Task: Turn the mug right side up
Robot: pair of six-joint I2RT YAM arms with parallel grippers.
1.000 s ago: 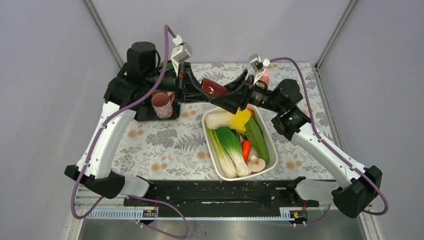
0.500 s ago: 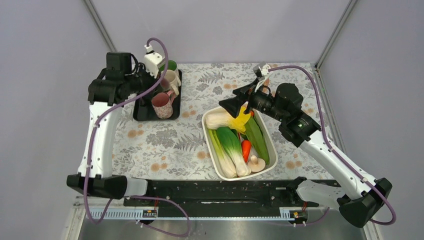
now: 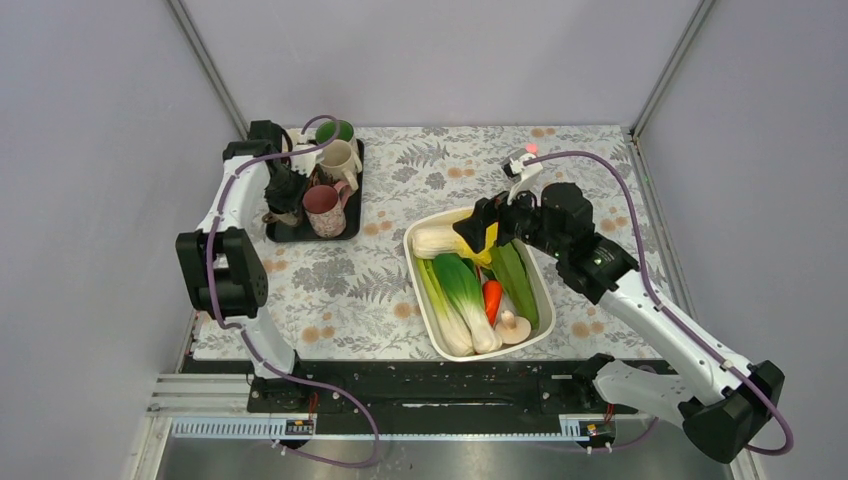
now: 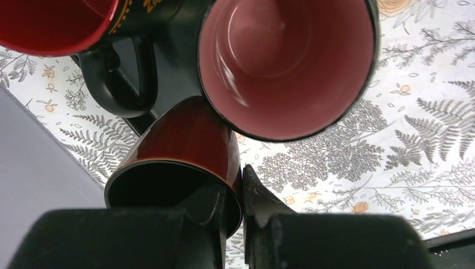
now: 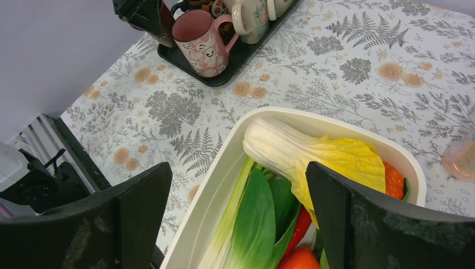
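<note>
The dark red mug in my left gripper has its opening up, so next I will lower it onto the tray's near corner (image 3: 284, 230) below and release its rim.
A dark red mug (image 4: 185, 143) is held by its rim. Its mouth faces up toward the left wrist camera and its base points down at the near left corner of the black tray (image 3: 345, 233). My left gripper (image 4: 238, 174) is shut on the rim, one finger inside and one outside. From above, the left gripper (image 3: 283, 198) hides most of the mug. The mug also shows in the right wrist view (image 5: 163, 21). My right gripper (image 5: 238, 168) is open and empty over the white bin (image 3: 546, 300), and it also shows from above (image 3: 478, 226).
The tray holds a pink mug (image 3: 323, 208), a cream mug (image 3: 338, 158), a green mug (image 3: 340, 131) and a black mug with a red inside (image 4: 50, 22). The bin is full of vegetables. A small pink bottle (image 3: 530, 150) stands at the back right.
Both grippers met at the red mug above the table's middle. The left arm then carried it to the tray on the left. The right gripper drew back over the bin.
</note>
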